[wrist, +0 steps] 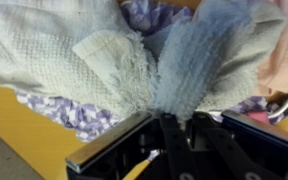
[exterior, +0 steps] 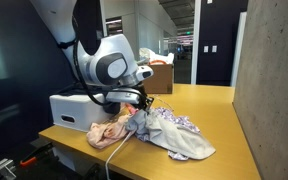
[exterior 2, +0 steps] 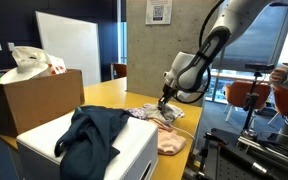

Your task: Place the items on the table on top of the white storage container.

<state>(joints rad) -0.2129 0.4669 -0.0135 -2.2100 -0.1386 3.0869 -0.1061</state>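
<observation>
My gripper should next lift away from the pile, swing over the dark blue garment (exterior 2: pixel 89 135) on the container and go down to let go, because its fingers are holding the light blue-grey cloth.
A pile of cloths (exterior: pixel 179 135) lies on the wooden table (exterior: pixel 219 105), next to the white storage container (exterior: pixel 72 108). My gripper (exterior: pixel 139 103) is down at the middle of the pile's far side. In the wrist view my gripper (wrist: pixel 179 118) is shut on a bunched light blue-grey cloth (wrist: pixel 189 70), with a cream towel (wrist: pixel 64 55) and a purple floral cloth (wrist: pixel 74 115) beside it. A pink cloth (exterior: pixel 109 132) lies by the container. A dark blue garment (exterior 2: pixel 89 135) lies on top of the container (exterior 2: pixel 134 150).
A cardboard box (exterior 2: pixel 34 100) with bags in it stands behind the container. A concrete wall (exterior: pixel 269 90) borders the table on one side. The table's front edge (exterior: pixel 84 150) is close to the pink cloth. A cable hangs off that edge.
</observation>
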